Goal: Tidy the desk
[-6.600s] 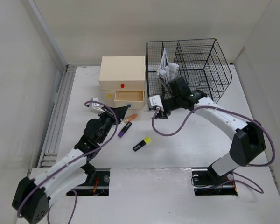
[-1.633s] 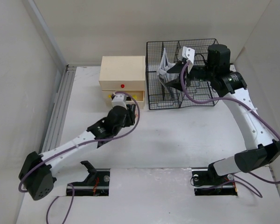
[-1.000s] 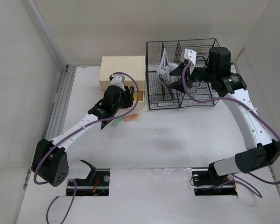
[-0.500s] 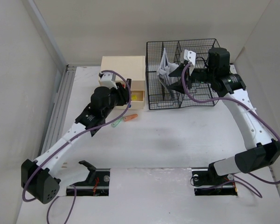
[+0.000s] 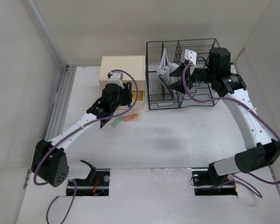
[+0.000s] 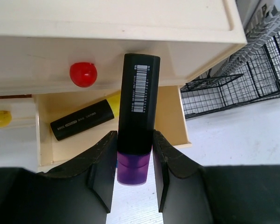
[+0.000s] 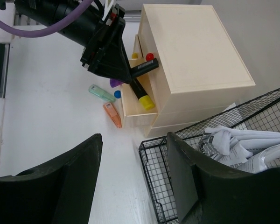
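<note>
My left gripper moves outward over the open lower drawer next and releases the black highlighter. The highlighter's purple cap hangs short of the drawer's front edge.
The white desk [image 5: 177,140] carries a beige drawer box [image 5: 122,70] and a black wire mesh organizer [image 5: 200,46]. My left gripper [image 6: 134,154] is shut on a black highlighter with a purple cap [image 6: 137,102] and holds it over the box's open lower drawer [image 6: 170,116]. A black highlighter with a yellow cap [image 6: 81,123] lies in that drawer. A green highlighter [image 5: 115,122] and an orange one [image 5: 130,117] lie on the desk before the box. My right gripper [image 5: 184,74] is open and empty, raised over the organizer.
Crumpled paper [image 5: 165,67] sits in the organizer's left compartment. The box has a red knob [image 6: 83,73] on its shut upper drawer and a yellow knob [image 6: 0,117]. A metal rail [image 5: 58,112] runs along the desk's left edge. Walls close in on both sides.
The yellow-capped highlighter has gone from the desk into the drawer. My left gripper has picked up the purple one and moved it over the drawer. My right arm rose above the organizer and stays still.
</note>
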### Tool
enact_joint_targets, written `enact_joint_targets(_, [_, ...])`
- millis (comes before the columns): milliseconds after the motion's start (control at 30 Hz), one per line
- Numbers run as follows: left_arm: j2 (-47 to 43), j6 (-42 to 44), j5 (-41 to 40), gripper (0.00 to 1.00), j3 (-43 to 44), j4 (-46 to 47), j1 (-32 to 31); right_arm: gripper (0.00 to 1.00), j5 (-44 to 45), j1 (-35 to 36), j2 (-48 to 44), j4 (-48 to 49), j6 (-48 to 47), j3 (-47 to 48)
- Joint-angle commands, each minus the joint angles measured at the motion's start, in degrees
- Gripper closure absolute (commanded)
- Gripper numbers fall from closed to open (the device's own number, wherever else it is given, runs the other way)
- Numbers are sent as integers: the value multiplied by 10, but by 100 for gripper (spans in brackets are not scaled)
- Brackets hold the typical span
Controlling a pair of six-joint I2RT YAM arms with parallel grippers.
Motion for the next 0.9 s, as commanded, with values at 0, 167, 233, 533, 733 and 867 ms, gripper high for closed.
enact_joint_targets(0, [-7, 8, -9, 100, 35, 44, 10, 37, -24, -8, -2, 24, -2, 2])
enact_joint_targets(167, [-12, 8, -3, 100, 35, 50, 15, 37, -24, -8, -2, 24, -7, -4])
enact_joint_targets(233, [-12, 8, -3, 100, 35, 50, 15, 37, -30, -8, -2, 24, -7, -4])
enact_joint_targets(533, [-57, 2, -2, 100, 22, 56, 15, 37, -30, -8, 9, 24, -7, -4])
enact_joint_targets(733, [-22, 15, -15, 100, 51, 56, 20, 37, -30, -8, 9, 19, -7, -4])
enact_joint_targets(867, [-7, 9, -4, 100, 51, 61, 20, 37, -30, -8, 9, 19, -7, -4])
